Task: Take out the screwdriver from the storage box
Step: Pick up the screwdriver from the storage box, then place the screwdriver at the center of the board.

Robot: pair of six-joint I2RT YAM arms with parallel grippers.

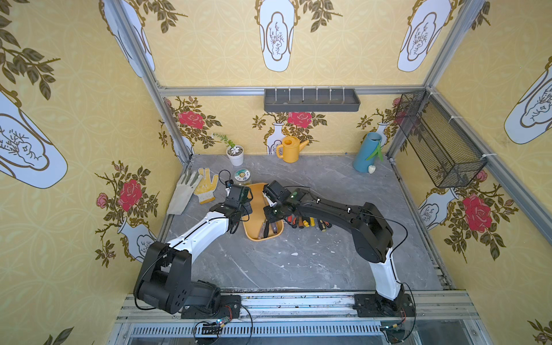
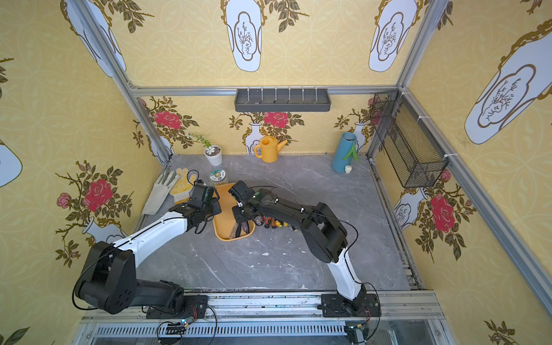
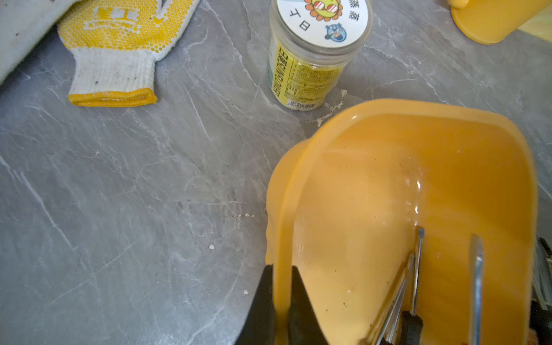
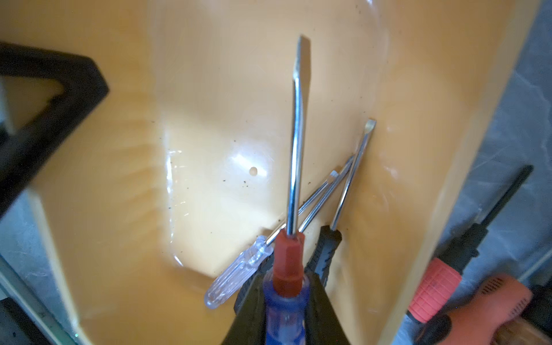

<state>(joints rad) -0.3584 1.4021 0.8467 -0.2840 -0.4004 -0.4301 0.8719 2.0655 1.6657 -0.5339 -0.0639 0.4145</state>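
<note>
I should raise my right gripper over the box's rim (image 3: pixel 283 209) next, then lower it and let go of the screwdriver at the screwdriver row, which is past that rim from my right gripper.
The yellow-orange storage box (image 1: pixel 256 206) lies mid-table between both arms. My right gripper (image 4: pixel 286 280) is shut on a screwdriver (image 4: pixel 297 149) with a blue handle, a red collar and a flat tip. Its shaft points along the box, above the floor and across the other shafts. A clear-handled screwdriver (image 4: pixel 239 268) and a black-handled one (image 4: pixel 327 251) lie in the box beneath it. My left gripper (image 3: pixel 282 268) is shut on the box's left rim (image 3: pixel 283 209), one finger outside and one inside. In both top views the grippers (image 1: pixel 243 213) (image 2: pixel 243 222) reach into the box (image 2: pixel 224 221) from either side.
Several screwdrivers (image 1: pixel 304 222) lie in a row on the table just right of the box. Two gloves (image 1: pixel 191 191) and a jar (image 1: pixel 242 176) sit behind and left. A plant pot (image 1: pixel 235 153), watering can (image 1: pixel 289 148) and blue vase (image 1: pixel 367 152) stand along the back wall.
</note>
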